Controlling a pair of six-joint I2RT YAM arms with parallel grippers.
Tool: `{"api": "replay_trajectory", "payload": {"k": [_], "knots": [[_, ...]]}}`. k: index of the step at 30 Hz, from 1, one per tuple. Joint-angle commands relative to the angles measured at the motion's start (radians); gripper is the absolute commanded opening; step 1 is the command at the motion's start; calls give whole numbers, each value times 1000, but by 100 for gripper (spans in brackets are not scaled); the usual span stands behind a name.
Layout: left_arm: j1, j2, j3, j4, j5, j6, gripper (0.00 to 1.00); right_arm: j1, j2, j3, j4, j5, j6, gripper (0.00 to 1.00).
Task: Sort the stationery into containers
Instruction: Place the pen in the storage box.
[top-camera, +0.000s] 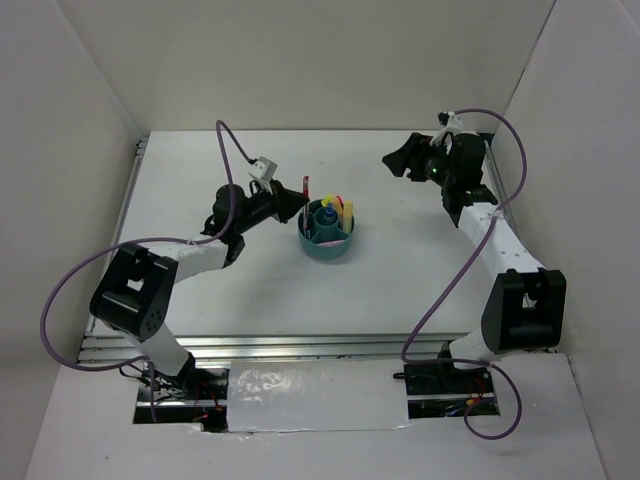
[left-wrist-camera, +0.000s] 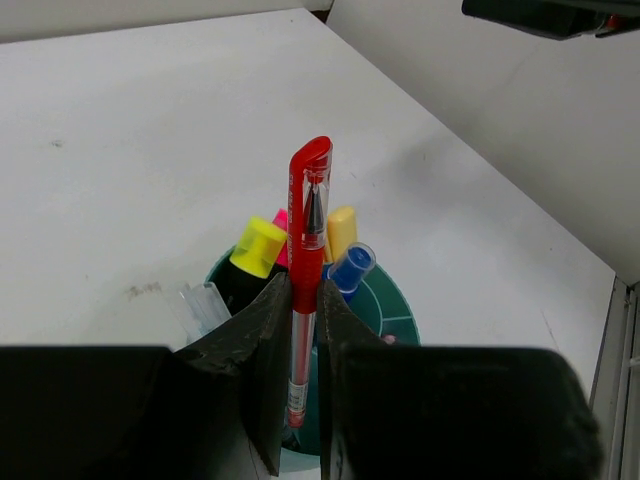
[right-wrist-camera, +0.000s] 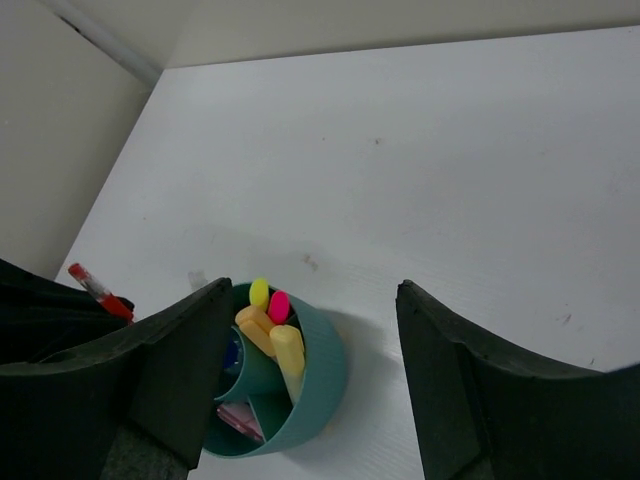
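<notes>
My left gripper should next lower into the container's section beside the clear plastic piece and release the pen there, because the thin red pen (left-wrist-camera: 308, 215) already points its lower end into that section.
My left gripper (left-wrist-camera: 305, 300) is shut on a thin red pen (left-wrist-camera: 308, 215), which stands upright just above the left side of the round teal container (left-wrist-camera: 395, 300). Standing in the container's compartments are a yellow marker (left-wrist-camera: 258, 246), a pink marker (left-wrist-camera: 280, 220), a pale orange marker (left-wrist-camera: 342, 232) and a blue-capped item (left-wrist-camera: 352, 266). In the top view the left gripper (top-camera: 298, 200) is at the left rim of the container (top-camera: 340, 250). My right gripper (top-camera: 392, 160) hangs open and holds nothing, high up and to the container's far right. Its wrist view looks down on the container (right-wrist-camera: 325, 385).
A clear plastic piece (left-wrist-camera: 200, 305) sticks up at the container's left side. A pink flat item (right-wrist-camera: 235, 418) lies in a lower compartment. White walls close in the table on the left, back and right. A metal rail (top-camera: 300, 345) runs along the near edge.
</notes>
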Motion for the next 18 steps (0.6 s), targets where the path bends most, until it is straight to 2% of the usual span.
{"api": "replay_trajectory", "payload": {"k": [1,5,6,7,14,17,18], "knots": [[-9,11,-22,109,-9,-7,0,6,-7,40,18,-2,-17,74],[-9,32,-38,115,-32,-15,3,6,-7,40,16,-5,-21,89],[-11,37,-42,117,-46,-22,4,7,-8,40,15,-2,-23,97],[-11,41,-44,117,-51,-24,5,6,-9,42,13,0,-24,100],[-9,58,-51,111,-63,-12,11,6,-10,43,13,14,-27,100],[-9,63,-53,112,-63,-22,20,6,-7,48,10,12,-30,100],[-8,61,-54,114,-68,-26,29,7,-4,51,8,14,-34,100]]}}
